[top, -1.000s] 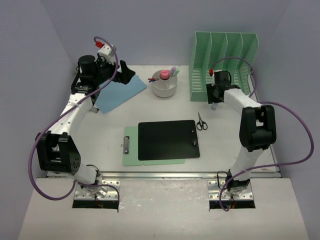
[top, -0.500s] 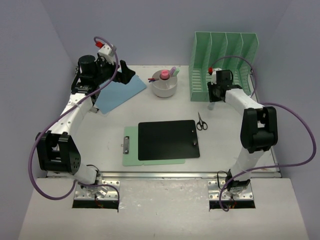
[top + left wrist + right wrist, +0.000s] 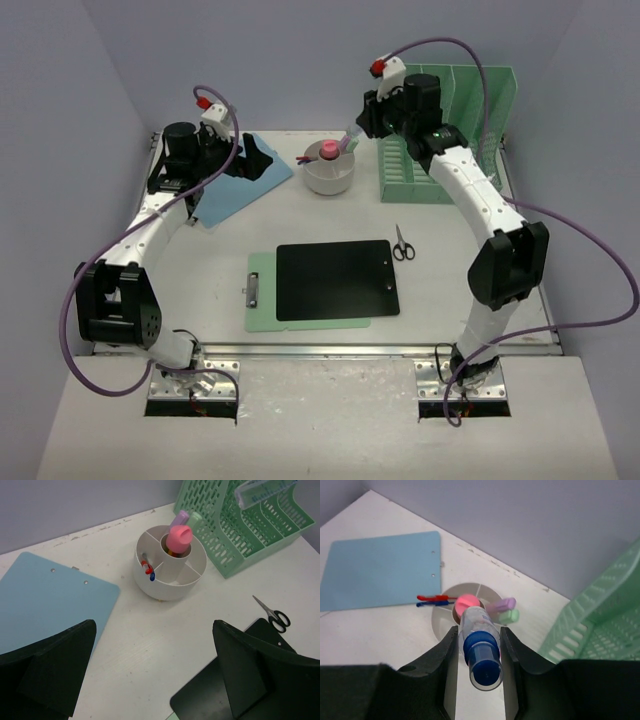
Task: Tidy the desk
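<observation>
My right gripper lowers the clear tube toward the organizer next, then into the organizer's near section by the file rack, since that section is empty.
The desk point(image 3: 200, 270) is an off-white tabletop with a metal rail along its near edge. My right gripper point(image 3: 366, 118) is raised above the white round organizer point(image 3: 330, 175) and is shut on a clear tube with a blue cap point(image 3: 481, 650), which points down at the organizer point(image 3: 442, 615). The organizer holds a pink-capped item point(image 3: 328, 149), two highlighters point(image 3: 502, 610) and red and blue pens. My left gripper point(image 3: 250, 160) is open and empty, high over the right edge of the blue clipboard point(image 3: 235, 185). Its wrist view shows the organizer point(image 3: 170, 577) ahead.
A mint-green file rack point(image 3: 445, 130) stands at the back right. Small scissors point(image 3: 403, 243) lie in front of it. A black clipboard point(image 3: 337, 279) lies on a green clipboard point(image 3: 260, 300) mid-desk. Lavender walls enclose the desk.
My right arm has risen from the desk by the file rack and swung left over the organizer with the tube in its jaws. The left gripper has shifted slightly.
</observation>
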Motion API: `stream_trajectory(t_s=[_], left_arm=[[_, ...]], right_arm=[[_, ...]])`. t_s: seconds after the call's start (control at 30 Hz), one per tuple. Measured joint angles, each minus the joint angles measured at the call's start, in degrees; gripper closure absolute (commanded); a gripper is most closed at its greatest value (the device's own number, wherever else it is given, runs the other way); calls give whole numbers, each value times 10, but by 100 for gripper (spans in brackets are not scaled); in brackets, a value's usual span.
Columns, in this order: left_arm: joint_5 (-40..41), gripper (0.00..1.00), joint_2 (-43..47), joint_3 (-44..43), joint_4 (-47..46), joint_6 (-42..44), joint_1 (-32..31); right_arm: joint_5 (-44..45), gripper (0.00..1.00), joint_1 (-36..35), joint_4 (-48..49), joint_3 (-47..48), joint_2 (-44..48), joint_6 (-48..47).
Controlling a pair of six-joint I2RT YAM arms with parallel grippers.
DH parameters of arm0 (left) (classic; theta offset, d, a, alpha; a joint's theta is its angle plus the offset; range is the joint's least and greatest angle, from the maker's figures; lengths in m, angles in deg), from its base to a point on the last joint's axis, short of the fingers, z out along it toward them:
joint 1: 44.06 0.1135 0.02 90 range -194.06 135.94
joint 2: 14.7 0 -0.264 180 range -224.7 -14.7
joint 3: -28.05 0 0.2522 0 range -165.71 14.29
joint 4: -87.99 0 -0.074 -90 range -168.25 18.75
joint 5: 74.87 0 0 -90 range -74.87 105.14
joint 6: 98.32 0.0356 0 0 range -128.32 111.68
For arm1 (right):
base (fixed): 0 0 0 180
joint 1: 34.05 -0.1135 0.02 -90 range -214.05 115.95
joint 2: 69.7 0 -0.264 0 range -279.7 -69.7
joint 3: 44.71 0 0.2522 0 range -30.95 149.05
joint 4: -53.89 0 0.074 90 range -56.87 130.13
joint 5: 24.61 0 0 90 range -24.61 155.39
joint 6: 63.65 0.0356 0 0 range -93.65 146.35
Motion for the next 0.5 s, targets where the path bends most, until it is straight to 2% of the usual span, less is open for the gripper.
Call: stream_trajectory(t_s=[0.13,0.33,0.5], left_arm=[[-1,0,1,1,1,0,0],[-4,0,4,1,0,0,0],[-6,0,4,1,-1,0,0]], right_arm=[[-11,99,-24,23,49,-53,3],[-8,99,-24,18,56,-120,6],[-6,99,-24,14,55,-134,6]])
